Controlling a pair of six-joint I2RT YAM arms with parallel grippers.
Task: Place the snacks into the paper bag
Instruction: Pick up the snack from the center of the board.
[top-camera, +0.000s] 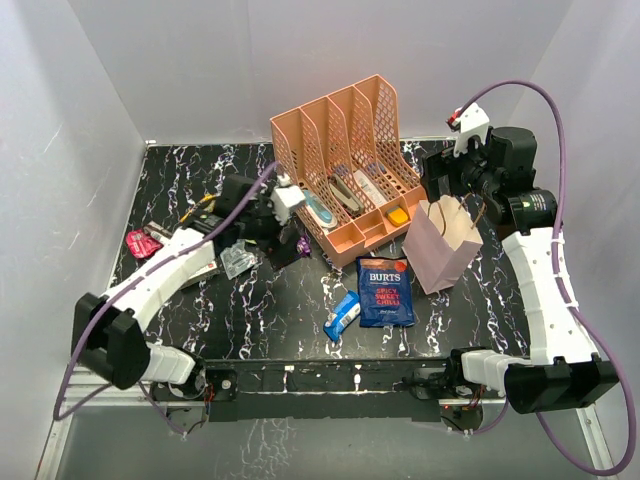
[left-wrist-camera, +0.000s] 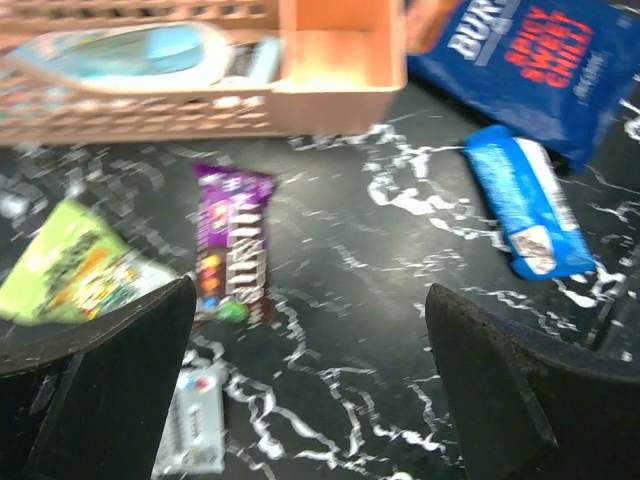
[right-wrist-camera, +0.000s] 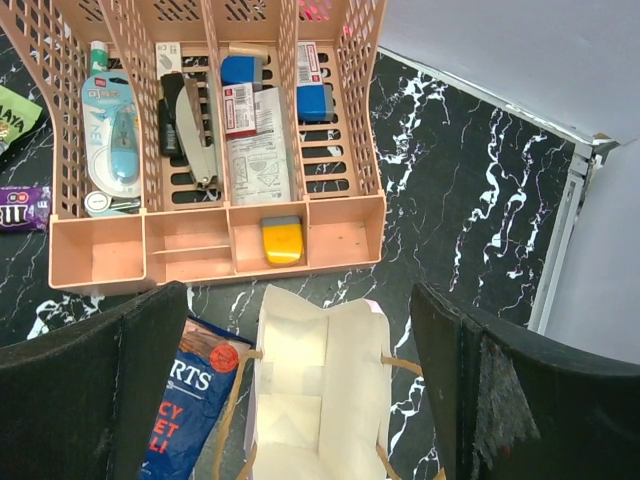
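My left gripper is going to move back and down next onto the Burts bag's lower edge (top-camera: 370, 320) (left-wrist-camera: 581, 149), at the corner beside the blue-white bar, because that end of the Burts bag is clear of the organiser.
The paper bag (top-camera: 443, 243) stands upright right of centre, and the right wrist view shows its mouth (right-wrist-camera: 320, 390) open and nothing in it. My right gripper (top-camera: 455, 182) (right-wrist-camera: 298, 300) hovers open over the bag's far rim. The Burts bag (top-camera: 385, 290) (right-wrist-camera: 190, 400) and a blue-white bar (top-camera: 343, 314) (left-wrist-camera: 530, 205) lie flat left of the bag. My left gripper (top-camera: 283, 232) (left-wrist-camera: 310, 305) hangs open above the table beside a purple packet (left-wrist-camera: 235, 245), a green packet (left-wrist-camera: 70, 265) and a silvery wrapper (left-wrist-camera: 195, 425). A red packet (top-camera: 143, 241) lies far left.
A peach mesh organiser (top-camera: 345, 170) (right-wrist-camera: 215, 255) stands behind the snacks, with small packaged items, a blue-white tool and a yellow block inside. White walls close the table on three sides. The table's right edge (right-wrist-camera: 560, 250) runs near the bag.
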